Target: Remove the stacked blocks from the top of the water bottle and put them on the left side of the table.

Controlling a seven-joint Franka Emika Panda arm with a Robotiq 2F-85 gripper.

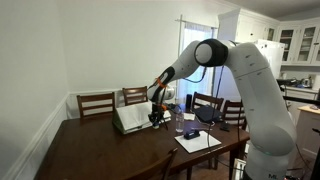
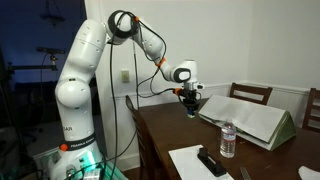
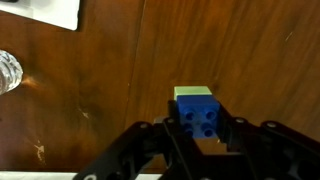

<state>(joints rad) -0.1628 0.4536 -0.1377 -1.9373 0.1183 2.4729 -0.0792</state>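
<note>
My gripper moves outward next, lowers the stacked blocks onto the bare tabletop [image 2: 209,130] beside the open book and releases them, as that lies below and outward.
In the wrist view my gripper [image 3: 197,125] is shut on the stacked blocks [image 3: 196,110], a blue studded block over a pale green one, held above the dark brown table [image 3: 110,90]. The clear water bottle shows from above at the left edge of the wrist view [image 3: 8,72]. In an exterior view the bottle [image 2: 227,140] stands upright in front of the open book, with my gripper [image 2: 191,105] up to its left. In the exterior view on the other side, the gripper [image 1: 157,114] hangs next to the book, left of the bottle [image 1: 179,120].
An open book [image 2: 250,118] stands on the table; it also shows in the exterior view on the other side [image 1: 131,119]. White paper with a dark small object [image 2: 211,162] lies near the table's edge. Wooden chairs [image 1: 96,103] stand along the wall.
</note>
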